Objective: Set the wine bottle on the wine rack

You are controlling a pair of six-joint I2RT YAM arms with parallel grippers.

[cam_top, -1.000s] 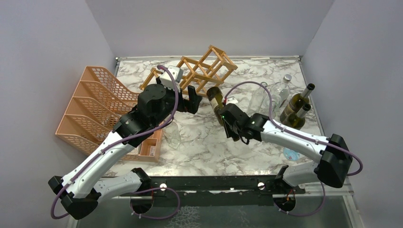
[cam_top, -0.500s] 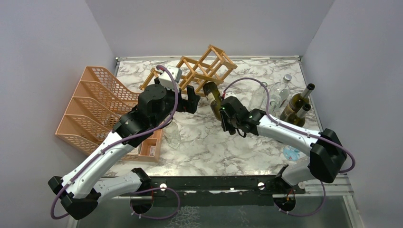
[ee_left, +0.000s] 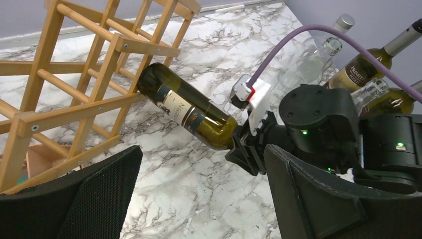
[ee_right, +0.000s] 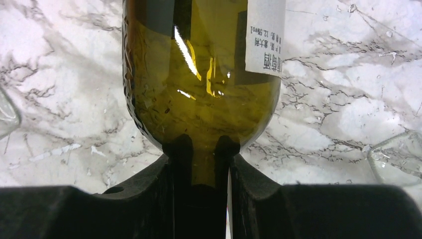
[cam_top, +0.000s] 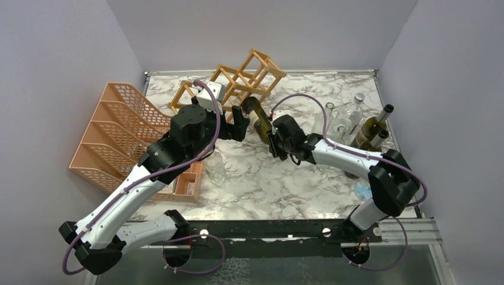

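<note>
Most of the bottle's body is still outside, so next I need to push the bottle in my right gripper outward and to the left in the top view, into the rack's cell.
The wine bottle (cam_top: 255, 114) is dark green with a cream and dark label. It is tilted, with its base against the lower right cell of the tan wooden wine rack (cam_top: 241, 80). My right gripper (cam_top: 273, 135) is shut on the bottle's neck. In the right wrist view the fingers (ee_right: 175, 159) clamp the neck below the bottle's shoulder (ee_right: 199, 89). My left gripper (cam_top: 235, 124) is open and empty, just left of the bottle and in front of the rack. The left wrist view shows the bottle (ee_left: 184, 107), the rack (ee_left: 74, 84) and the right gripper (ee_left: 249, 149).
A salmon-pink mesh organizer (cam_top: 113, 130) stands at the left. Several other bottles, green (cam_top: 371, 127) and clear (cam_top: 347, 116), stand at the right edge. A clear glass (cam_top: 215, 167) lies near the left arm.
My right gripper has carried the bottle left and back, base first, into the rack. The rack has shifted left and back. My left gripper has barely moved.
</note>
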